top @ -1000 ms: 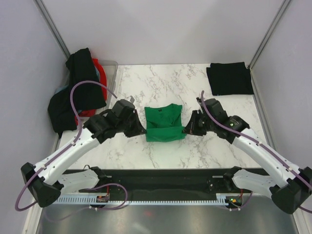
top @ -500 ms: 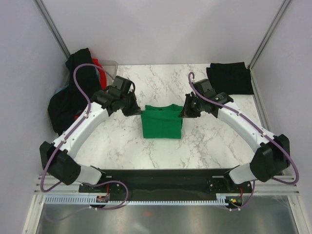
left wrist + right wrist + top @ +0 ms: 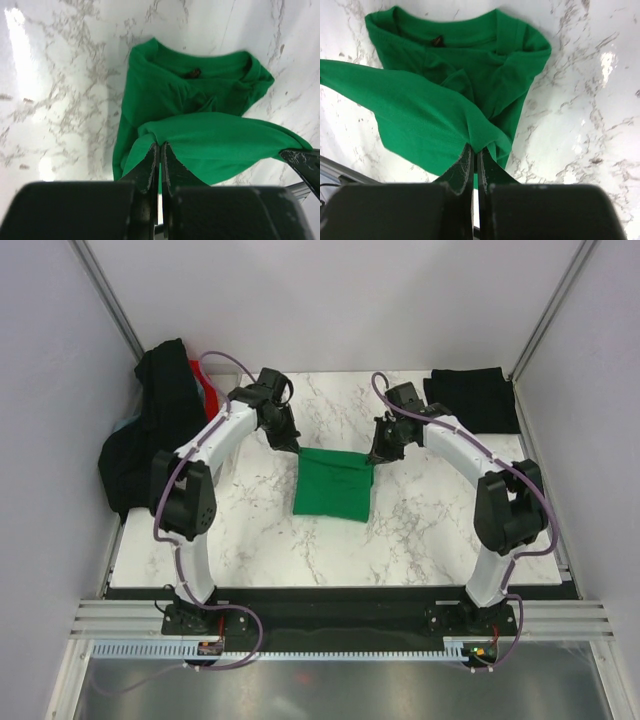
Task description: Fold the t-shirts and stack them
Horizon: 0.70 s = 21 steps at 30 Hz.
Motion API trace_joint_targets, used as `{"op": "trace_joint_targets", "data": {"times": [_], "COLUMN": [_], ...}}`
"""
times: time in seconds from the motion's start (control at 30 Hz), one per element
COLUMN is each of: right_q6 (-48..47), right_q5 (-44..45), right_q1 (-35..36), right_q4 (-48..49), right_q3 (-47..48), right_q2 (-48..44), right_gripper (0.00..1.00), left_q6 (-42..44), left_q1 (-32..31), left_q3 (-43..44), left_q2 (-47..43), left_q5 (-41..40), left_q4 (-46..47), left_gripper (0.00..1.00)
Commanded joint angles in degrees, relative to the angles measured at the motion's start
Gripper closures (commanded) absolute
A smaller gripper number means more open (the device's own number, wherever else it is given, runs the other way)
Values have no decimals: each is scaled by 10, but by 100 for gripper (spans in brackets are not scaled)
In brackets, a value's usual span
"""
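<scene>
I will bring my right gripper outward and down over the t-shirt's shoulder (image 3: pixel 519 67) beside the collar to release the held corner, because that shoulder is still uncovered.
The bright green t-shirt (image 3: pixel 333 484) lies partly folded mid-table. My left gripper (image 3: pixel 293 447) is shut on its far left corner and my right gripper (image 3: pixel 374 455) is shut on its far right corner, holding that edge up over the rest. In the left wrist view the gripper (image 3: pixel 160 146) pinches green fabric (image 3: pixel 215 142); the collar (image 3: pixel 195 70) lies beyond. In the right wrist view the gripper (image 3: pixel 474 150) pinches the fabric (image 3: pixel 420 115) the same way. A folded black t-shirt (image 3: pixel 470 400) lies at the far right. Black t-shirts (image 3: pixel 150 430) and a red one (image 3: pixel 207 388) hang in a pile at the left.
A translucent plastic tub (image 3: pixel 232 375) stands at the far left corner under the pile of shirts. The marble table (image 3: pixel 420 540) is walled by grey panels left and right. Purple cables loop off both arms.
Both grippers have carried the shirt's near edge up and away toward the far side, folding it over the collar end. Both arms now reach far out over the table.
</scene>
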Motion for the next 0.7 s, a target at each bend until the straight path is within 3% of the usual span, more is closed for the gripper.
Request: {"op": "trace_joint_targets", "data": {"times": [0.0,0.27,0.37,0.4,0.43,0.47,0.5,0.53,0.57,0.67], "right_q6": [-22,-32,-24,-20,-17,-15,-10,-8,-6,-3], "right_q5": [-2,-50,-57,-56,-53,-44,-36,-27,-9,17], "right_q1": [-20,-40,-45,-50,-51,-51,-52,-52,-51,-39], "right_q4": [7,8,5,-1,-15,-19,-24,-26,-24,-21], "right_q3": [41,117,150,162,183,192,199,203,200,179], "right_q2": [25,132,166,175,181,185,180,171,144,77], "right_gripper": [100,100,98,85,72,59,29,10,2,2], "left_q6": [36,43,51,64,68,72,77,77,79,83], "left_q1": [11,31,43,44,46,45,44,44,44,44], "left_q3": [65,176,242,264,318,346,370,386,380,333], "left_q2": [48,153,208,225,253,266,269,254,238,163], "left_q5": [21,39,76,109,122,132,140,139,134,107], "left_q4": [4,1,0,-2,-11,-37,-52,-60,-60,-60], "left_gripper": [98,97,86,61,52,47,43,42,41,38]}}
